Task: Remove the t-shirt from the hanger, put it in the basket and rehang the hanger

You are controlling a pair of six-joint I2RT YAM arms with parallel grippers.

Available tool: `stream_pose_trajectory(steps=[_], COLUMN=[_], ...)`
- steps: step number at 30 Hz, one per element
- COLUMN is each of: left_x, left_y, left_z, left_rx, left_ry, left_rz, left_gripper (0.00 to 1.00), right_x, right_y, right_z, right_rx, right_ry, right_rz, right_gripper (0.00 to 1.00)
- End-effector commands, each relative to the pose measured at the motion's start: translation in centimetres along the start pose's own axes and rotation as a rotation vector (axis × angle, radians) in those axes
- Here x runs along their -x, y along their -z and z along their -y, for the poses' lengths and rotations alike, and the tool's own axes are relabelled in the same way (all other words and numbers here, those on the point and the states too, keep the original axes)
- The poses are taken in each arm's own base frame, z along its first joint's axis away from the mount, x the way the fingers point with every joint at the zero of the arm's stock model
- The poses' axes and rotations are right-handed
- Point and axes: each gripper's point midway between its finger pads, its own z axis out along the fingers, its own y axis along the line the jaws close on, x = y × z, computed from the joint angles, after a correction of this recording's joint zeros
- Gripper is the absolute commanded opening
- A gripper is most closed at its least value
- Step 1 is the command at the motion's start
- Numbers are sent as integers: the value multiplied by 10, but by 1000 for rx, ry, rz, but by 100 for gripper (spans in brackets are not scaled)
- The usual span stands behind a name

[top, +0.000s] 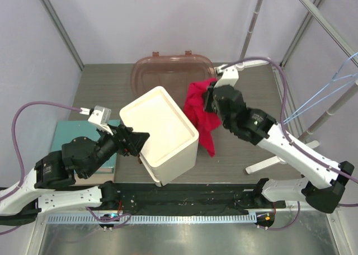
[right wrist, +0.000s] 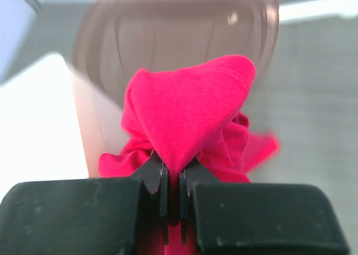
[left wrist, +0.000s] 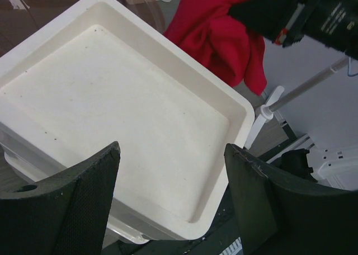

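The red t-shirt [top: 202, 116] goes outward in my right gripper next, then down to be released there, as the empty brown translucent lid [top: 180, 77] lies outward of the gripper and below it.
The red t-shirt [top: 202, 116] hangs bunched from my right gripper [top: 211, 100], which is shut on a fold of it, just right of the white box [top: 159, 133]. In the right wrist view the fabric [right wrist: 187, 109] is pinched between the closed fingers of the gripper [right wrist: 173, 179]. The thin light-blue hanger [top: 334, 76] is at the far right edge, apart from the shirt. My left gripper [top: 142, 142] is open and empty at the box's left side; its wrist view shows the gripper [left wrist: 173, 199] above the box's closed top [left wrist: 112, 109], with the shirt [left wrist: 215, 37] beyond.
A brown translucent lid [top: 168, 70] lies at the back of the table behind the box. A teal pad [top: 64, 137] lies under the left arm. A white-grey pole stand [top: 277, 161] stands at the right, under the right arm.
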Motion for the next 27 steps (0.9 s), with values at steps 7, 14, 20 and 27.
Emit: stream_pose_trajectory(steps=[7,14,20,27], left_x=[0,-2,8,21], left_y=[-2,-4,-1,4], left_z=[7,10,6,10], left_rx=[-12,-5,23,16], left_ry=[25,4,-35,-39], left_rz=[-19,-41,-38,-30], left_gripper=[76,75,75,75], right_x=[175,235,249,282], right_y=[-63,-82,-114,-137], right_z=[-20,-32,-27,-21], right_rx=[190,218,112,34], right_ry=[-112,-25,34,56], right_rz=[385,746,860,1028], right_gripper=[1,1,1,1])
